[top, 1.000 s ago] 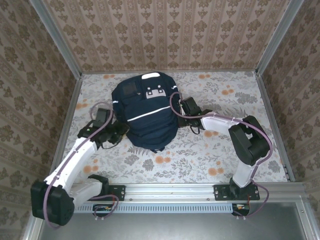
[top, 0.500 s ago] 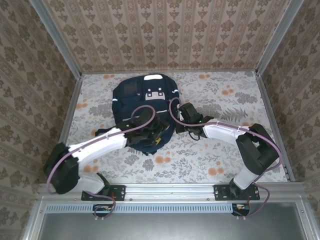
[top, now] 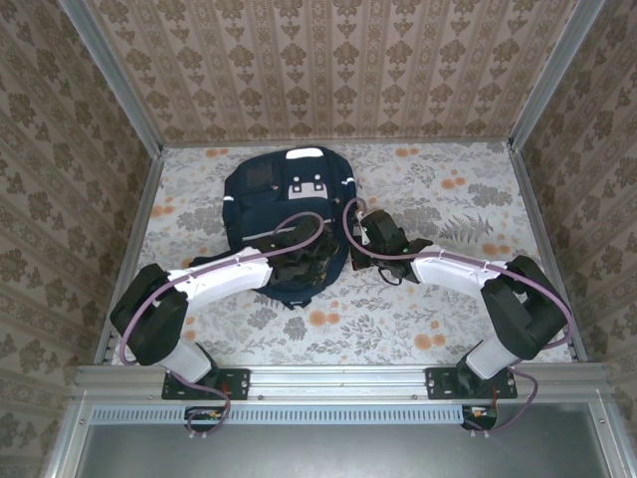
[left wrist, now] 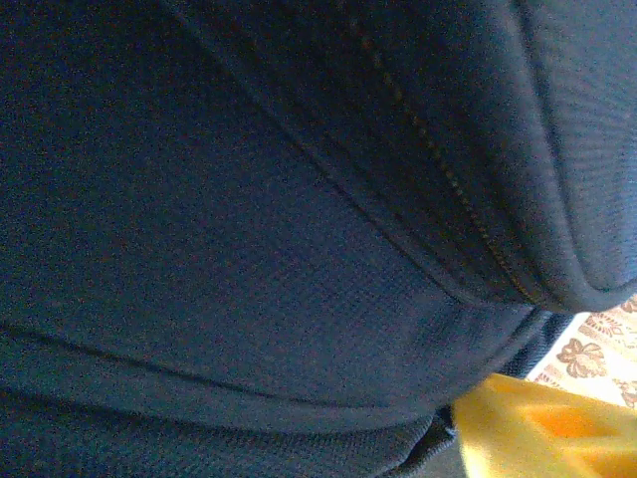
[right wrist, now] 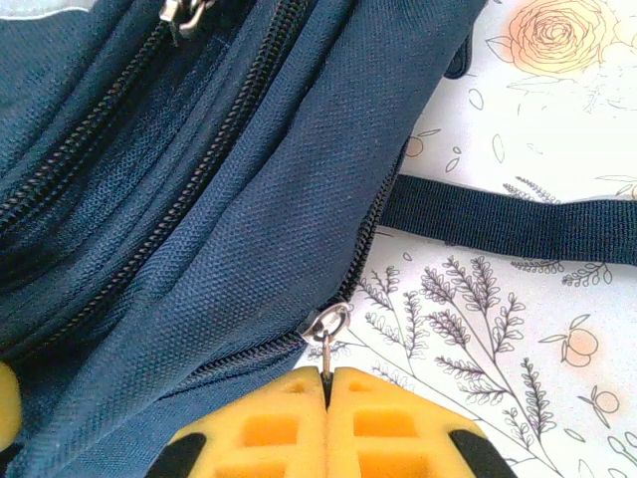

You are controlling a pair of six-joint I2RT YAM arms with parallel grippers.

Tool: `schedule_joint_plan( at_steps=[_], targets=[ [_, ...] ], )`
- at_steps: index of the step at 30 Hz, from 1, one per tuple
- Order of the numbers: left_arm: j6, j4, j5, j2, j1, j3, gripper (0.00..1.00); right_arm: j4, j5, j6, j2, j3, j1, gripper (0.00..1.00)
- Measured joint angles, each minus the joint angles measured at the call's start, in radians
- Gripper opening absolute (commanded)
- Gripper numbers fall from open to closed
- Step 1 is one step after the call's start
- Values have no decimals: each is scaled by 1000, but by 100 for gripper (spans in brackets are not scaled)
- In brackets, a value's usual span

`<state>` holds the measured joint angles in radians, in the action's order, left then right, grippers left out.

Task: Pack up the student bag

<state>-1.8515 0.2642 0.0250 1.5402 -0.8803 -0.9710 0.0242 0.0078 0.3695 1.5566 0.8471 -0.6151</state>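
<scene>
My right gripper moves outward along the zipper at the bag's edge next, then releases the thin metal pull, because the teeth run on that way.
The student bag, dark navy with a thin white stripe and grey patches near its top, lies flat at the back middle of the table. My left gripper presses against the bag's near end. In the left wrist view navy fabric covers almost everything, and one yellow finger shows at the lower right, so its jaws are hidden. My right gripper is at the bag's right side. Its yellow fingers are shut on the thin metal pull of a zipper at the bag's edge.
A loose navy strap lies on the floral tablecloth right of the bag. Wallpapered walls and metal rails box in the table. Open cloth spreads to the right and in front of the bag.
My left arm has swung from the table left of the bag to the bag's near end. The right gripper has slid slightly nearer along the bag's right side, still shut.
</scene>
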Motion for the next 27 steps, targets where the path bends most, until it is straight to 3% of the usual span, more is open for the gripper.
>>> schedule_joint_plan(
  at_steps=[3,4,10,18,27],
  targets=[
    [-5,-5,-2,0,22,9,7,-2,-17,1,0,0,-8,0],
    [-6,-3,-1,0,31,14,0,-5,-18,1,0,0,-13,0],
    [4,26,0,-39,53,34,0,-13,-21,1,7,8,-23,0],
    [9,61,44,-308,72,200,0,-10,-25,-11,62,79,-14,0],
    [3,137,90,-511,77,296,0,3,-74,-22,187,157,51,0]
  ],
)
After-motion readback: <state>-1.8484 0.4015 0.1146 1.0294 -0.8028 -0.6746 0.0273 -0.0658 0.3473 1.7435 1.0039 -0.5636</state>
